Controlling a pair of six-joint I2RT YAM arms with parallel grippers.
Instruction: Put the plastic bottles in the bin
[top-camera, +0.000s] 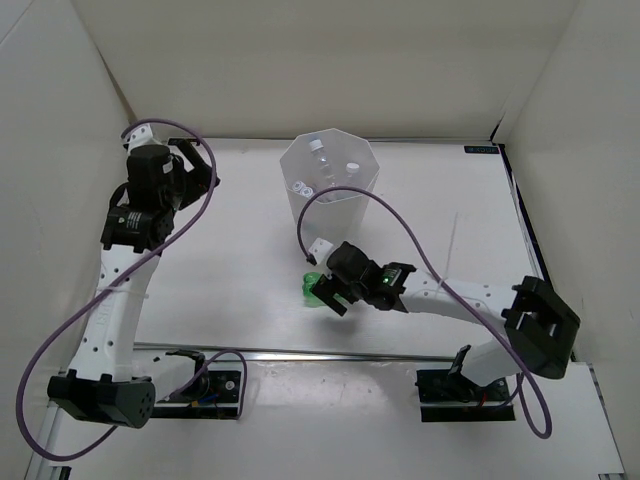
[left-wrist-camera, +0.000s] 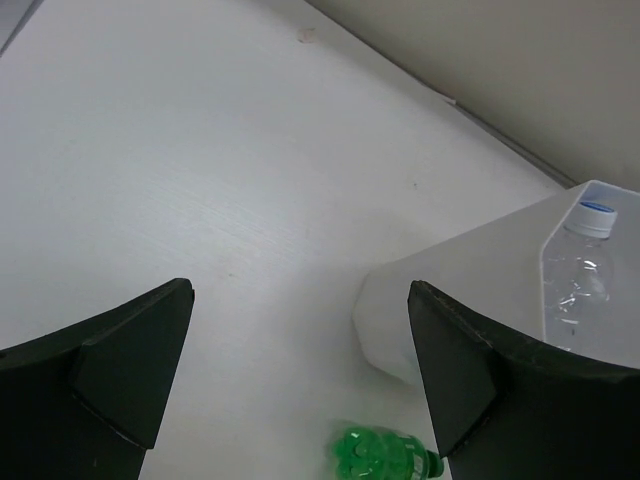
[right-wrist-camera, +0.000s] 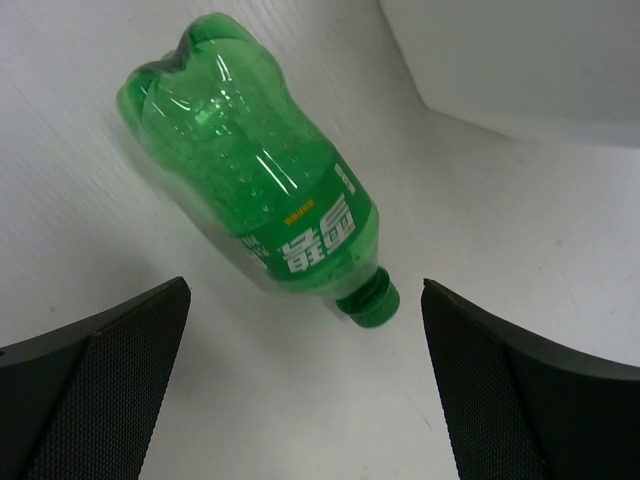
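Note:
The green soda bottle (right-wrist-camera: 250, 180) is lying at an angle below my fingers, so next I will turn my right gripper to line up with it and go down onto the bottle's label band (right-wrist-camera: 311, 231).
The green soda bottle (right-wrist-camera: 250, 180) lies on its side on the table, cap (right-wrist-camera: 370, 301) toward my right gripper (right-wrist-camera: 305, 300). That gripper is open and empty, its fingers either side of the cap end and not touching it. From above, the right gripper (top-camera: 325, 288) hovers over the green bottle (top-camera: 311, 293) just in front of the bin (top-camera: 330, 215). Clear bottles with white caps (top-camera: 320, 150) stand inside the bin. My left gripper (top-camera: 205, 168) is open and empty at the far left. Its view shows the bin wall (left-wrist-camera: 470, 290), one clear bottle (left-wrist-camera: 585, 260) inside and the green bottle (left-wrist-camera: 385, 455) below.
White walls enclose the table at the back and both sides. The bin's base (right-wrist-camera: 520, 60) stands close behind the green bottle. A metal rail (top-camera: 330, 355) runs along the near edge between the arm bases.

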